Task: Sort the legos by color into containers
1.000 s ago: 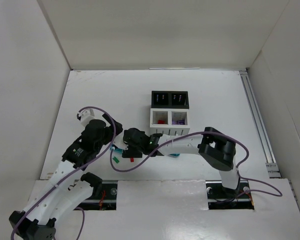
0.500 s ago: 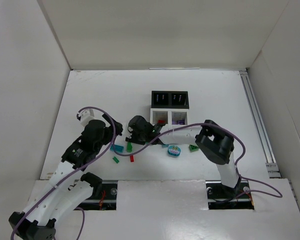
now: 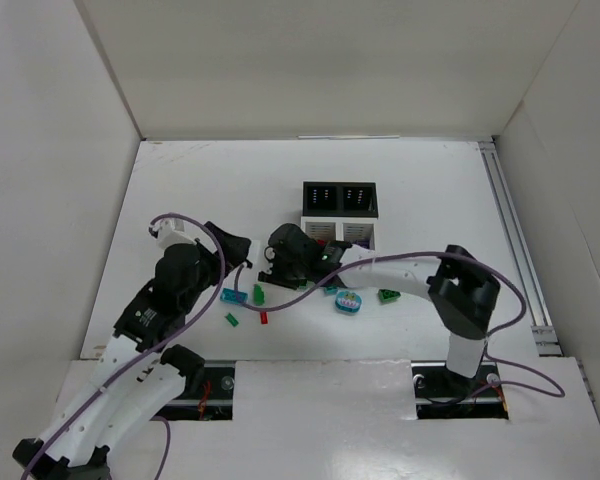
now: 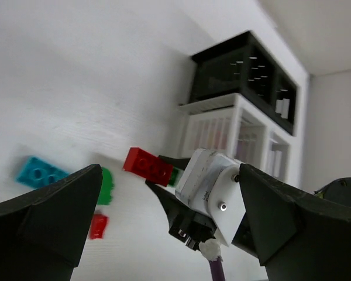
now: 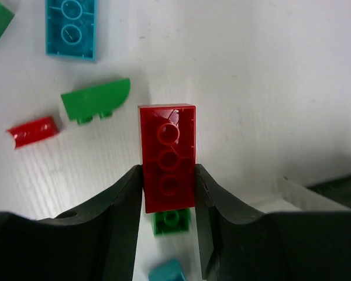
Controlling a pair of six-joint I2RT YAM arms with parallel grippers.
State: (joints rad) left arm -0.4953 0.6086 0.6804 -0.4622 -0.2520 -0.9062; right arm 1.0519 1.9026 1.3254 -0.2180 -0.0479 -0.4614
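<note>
My right gripper rises over a white bin showing red (image 3: 321, 236) next and releases the brick, since that bin lies outward and to the gripper's right in the top view.
My right gripper (image 5: 168, 174) is shut on a long red brick (image 5: 167, 157) and holds it above the table, just left of the white bins (image 3: 355, 234). It shows in the top view (image 3: 274, 262) and in the left wrist view, where the red brick (image 4: 147, 165) sticks out of its fingers. My left gripper (image 3: 232, 250) is open and empty, left of the right gripper. Two black bins (image 3: 340, 197) stand behind the white ones. Loose on the table lie a teal brick (image 3: 233, 296), green bricks (image 3: 259, 294), a small red piece (image 3: 264, 318) and an oval teal and purple piece (image 3: 348, 302).
Below the held brick lie a small green brick (image 5: 171, 221), a curved green piece (image 5: 96, 99), a small red piece (image 5: 34, 130) and a teal brick (image 5: 71, 29). Another green brick (image 3: 388, 295) lies right of the oval piece. White walls enclose the table.
My right gripper has lifted from the table front and moved back toward the white bins with the red brick. My left gripper has risen a little.
</note>
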